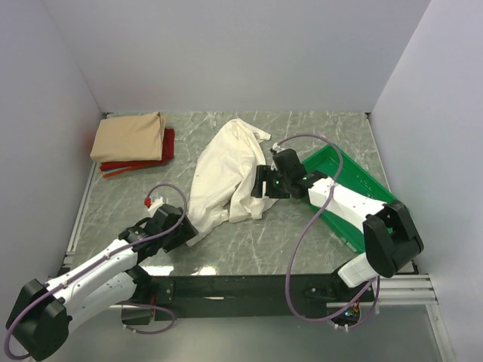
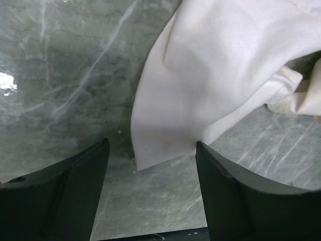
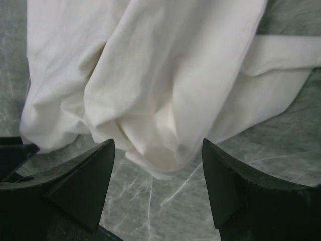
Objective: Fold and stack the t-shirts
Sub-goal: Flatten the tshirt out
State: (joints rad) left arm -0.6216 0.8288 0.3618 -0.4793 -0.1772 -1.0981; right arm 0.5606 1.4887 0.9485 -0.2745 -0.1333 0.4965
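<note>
The right gripper shifts slightly back next over a rounded fold of the cream t-shirt [image 1: 262,185] already between its open fingers, then closes there.
A cream t-shirt [image 1: 226,177] lies crumpled in the middle of the marble table. At the back left a folded tan t-shirt [image 1: 130,136] rests on a folded red t-shirt [image 1: 143,161]. My left gripper [image 1: 185,230] is open at the cream shirt's near corner. In the left wrist view that corner of the cream t-shirt [image 2: 210,65] reaches between the tips of the left gripper [image 2: 152,145], flat on the table. My right gripper [image 1: 261,185] is open at the shirt's right edge. A rounded fold of the cream t-shirt [image 3: 150,75] sits between the tips of the right gripper [image 3: 158,143].
A green plastic tray [image 1: 361,175] stands at the right, under my right arm. White walls close in the table at the back and both sides. A metal rail [image 1: 81,215] runs along the left edge.
</note>
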